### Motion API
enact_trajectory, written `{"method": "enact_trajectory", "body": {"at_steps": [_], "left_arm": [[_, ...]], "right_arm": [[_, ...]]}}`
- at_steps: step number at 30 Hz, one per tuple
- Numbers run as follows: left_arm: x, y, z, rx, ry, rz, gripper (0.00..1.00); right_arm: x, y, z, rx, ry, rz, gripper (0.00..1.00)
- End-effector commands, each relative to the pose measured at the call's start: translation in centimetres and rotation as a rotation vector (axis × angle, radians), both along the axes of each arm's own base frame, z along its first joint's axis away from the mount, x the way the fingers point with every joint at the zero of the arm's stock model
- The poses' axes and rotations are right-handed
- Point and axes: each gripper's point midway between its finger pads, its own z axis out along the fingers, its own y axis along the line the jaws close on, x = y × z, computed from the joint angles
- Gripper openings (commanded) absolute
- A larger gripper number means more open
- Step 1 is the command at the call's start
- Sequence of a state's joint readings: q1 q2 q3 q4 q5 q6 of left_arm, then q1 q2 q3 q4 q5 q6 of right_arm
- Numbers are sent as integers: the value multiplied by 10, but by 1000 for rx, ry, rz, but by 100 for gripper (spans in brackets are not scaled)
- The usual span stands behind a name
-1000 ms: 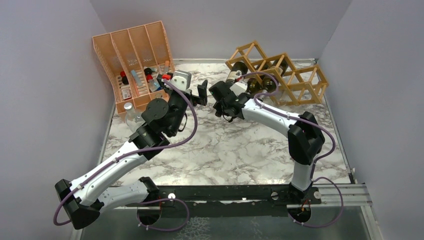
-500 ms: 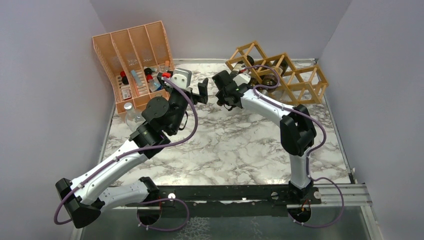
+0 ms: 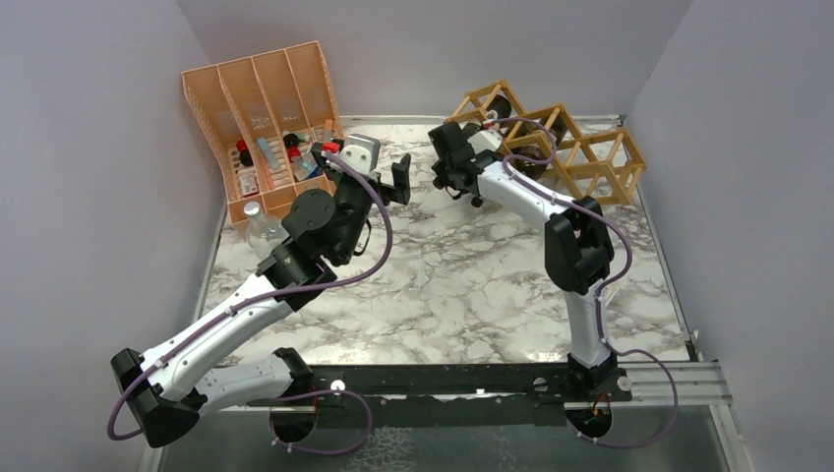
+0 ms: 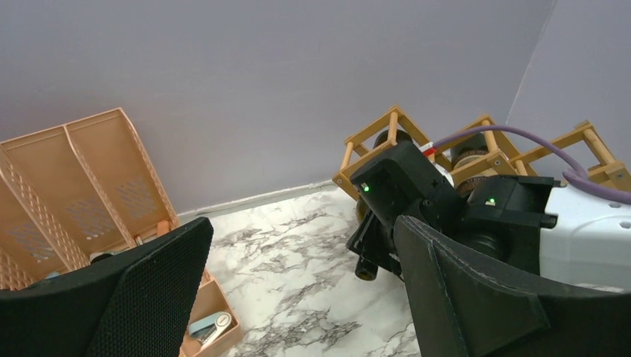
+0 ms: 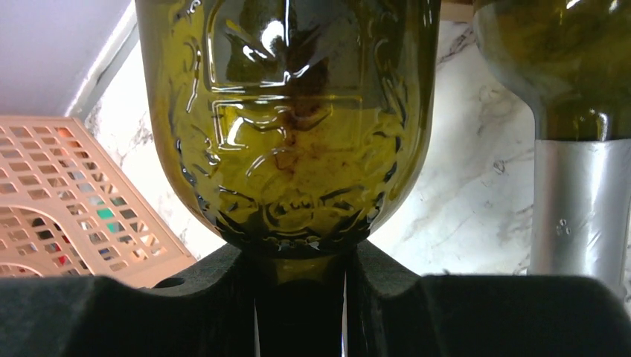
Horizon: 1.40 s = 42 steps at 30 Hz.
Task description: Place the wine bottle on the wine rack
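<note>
Next, my right gripper pushes the bottle outward, deeper into the rack cell nearest the organiser, and releases it, since that cell lies outward of my gripper.
The wine bottle (image 5: 290,119) is dark green embossed glass. My right gripper (image 5: 301,297) is shut on its neck, the body pointing away from the camera. In the top view my right gripper (image 3: 464,157) is at the left end of the light-wood wine rack (image 3: 629,147), and the bottle's body (image 3: 504,100) lies inside the leftmost cell. The rack (image 4: 387,123) also shows in the left wrist view, behind the right gripper (image 4: 402,201). My left gripper (image 3: 391,185) is open and empty, just left of the right gripper and above the marble top.
A second bottle (image 5: 569,208) with a silver foil neck lies in the neighbouring cell (image 3: 551,123). An orange-pink slotted organiser (image 3: 266,108) with small items stands at the back left. A clear plastic bottle (image 3: 258,221) stands in front of it. Grey walls close three sides.
My right arm has carried the bottle back and to the right, pushing it into the rack's leftmost cell. My left gripper has barely moved and stays open.
</note>
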<state>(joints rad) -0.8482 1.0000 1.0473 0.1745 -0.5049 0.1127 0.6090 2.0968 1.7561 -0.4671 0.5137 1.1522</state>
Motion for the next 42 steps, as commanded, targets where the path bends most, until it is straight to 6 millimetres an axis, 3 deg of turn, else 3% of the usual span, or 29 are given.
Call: {"method": "enact_trajectory", "body": {"at_steps": [1, 10, 15, 24, 42], "left_arm": [[2, 1, 7, 7, -10, 5, 99], [3, -3, 5, 20, -4, -5, 99], [4, -5, 5, 22, -4, -10, 99], [4, -6, 8, 28, -4, -11, 99], [5, -7, 7, 37, 0, -12, 99]], "right_arm": [[28, -5, 18, 14, -54, -34, 25], [42, -11, 14, 19, -40, -33, 39], [48, -15, 18, 5, -63, -34, 51], [57, -25, 14, -29, -43, -36, 52], [78, -52, 43, -126, -171, -84, 57]]}}
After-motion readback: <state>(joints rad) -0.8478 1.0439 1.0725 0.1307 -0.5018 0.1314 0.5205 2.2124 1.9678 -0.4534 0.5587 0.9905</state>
